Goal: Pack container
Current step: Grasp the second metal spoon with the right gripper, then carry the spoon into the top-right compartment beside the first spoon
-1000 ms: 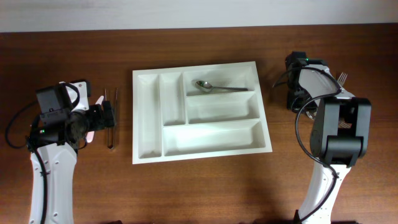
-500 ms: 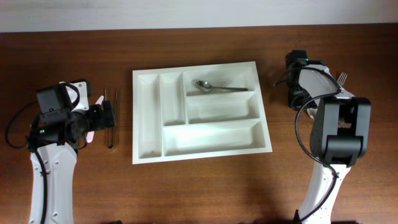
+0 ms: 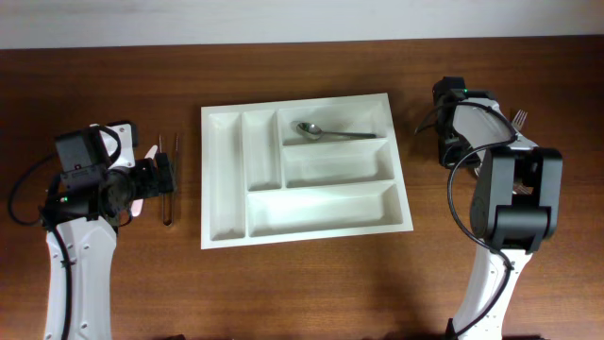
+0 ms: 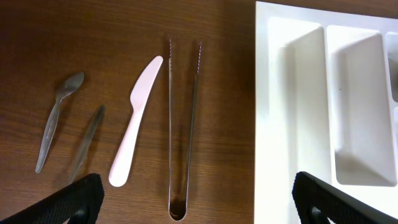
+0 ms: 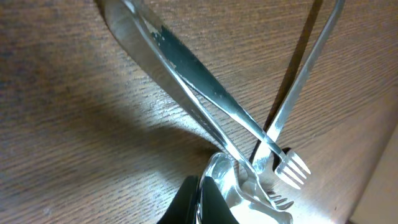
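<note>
My right gripper lifts off the pile next and carries this spoon over the container's top long section, since one metal spoon lies there.
The white container [image 3: 212,179] lies mid-table, and its left edge shows in the left wrist view [image 4: 273,124]. A metal spoon [image 3: 330,132] lies in its top long compartment. My left gripper [image 4: 199,202] is open and empty, hovering over the looped end of metal tongs [image 4: 183,124] left of the container. My right gripper [image 5: 200,199] has its fingers pressed together at the bowl of a metal spoon [image 5: 227,177], with a thin metal edge between them. This spoon lies in a pile with forks [image 5: 292,165] right of the container.
Left of the tongs lie a pink plastic knife [image 4: 134,124], a clear plastic spoon [image 4: 56,118] and another clear utensil [image 4: 87,143]. A fork's tines [image 3: 519,117] show beside the right arm. The table's back edge meets a white wall.
</note>
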You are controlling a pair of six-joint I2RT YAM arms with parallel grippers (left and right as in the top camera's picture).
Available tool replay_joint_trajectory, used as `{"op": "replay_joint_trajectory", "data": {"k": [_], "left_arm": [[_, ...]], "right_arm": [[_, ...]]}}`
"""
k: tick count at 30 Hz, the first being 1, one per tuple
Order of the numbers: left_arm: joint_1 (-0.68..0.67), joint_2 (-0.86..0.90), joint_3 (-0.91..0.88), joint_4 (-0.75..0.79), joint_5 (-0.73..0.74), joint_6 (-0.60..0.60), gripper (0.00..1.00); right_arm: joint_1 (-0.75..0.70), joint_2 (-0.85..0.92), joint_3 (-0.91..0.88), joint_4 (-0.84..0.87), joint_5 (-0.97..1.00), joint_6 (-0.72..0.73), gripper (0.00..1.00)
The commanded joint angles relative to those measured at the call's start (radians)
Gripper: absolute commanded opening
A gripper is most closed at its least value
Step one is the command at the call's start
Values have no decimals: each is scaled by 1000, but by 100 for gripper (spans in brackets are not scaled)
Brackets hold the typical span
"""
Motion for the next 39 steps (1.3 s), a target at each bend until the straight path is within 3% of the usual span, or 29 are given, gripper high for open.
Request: {"op": "replay_joint_trajectory", "data": {"k": [1, 6, 23, 32, 39], "left_arm": [[5, 5, 22, -2, -7, 16, 99], [5, 5, 22, -2, -7, 16, 99], [5, 5, 22, -2, -7, 16, 99], [5, 5, 22, -2, -7, 16, 99], [5, 5, 22, -2, -7, 16, 99]], "right_arm": [[13, 9, -7, -14, 34, 4, 4], [47, -3, 7, -57, 85, 26, 4], [335, -269, 214, -166, -39, 28, 4], [567, -279, 264, -52, -193, -150, 4], [623, -169, 255, 145, -280, -381, 4]]}}
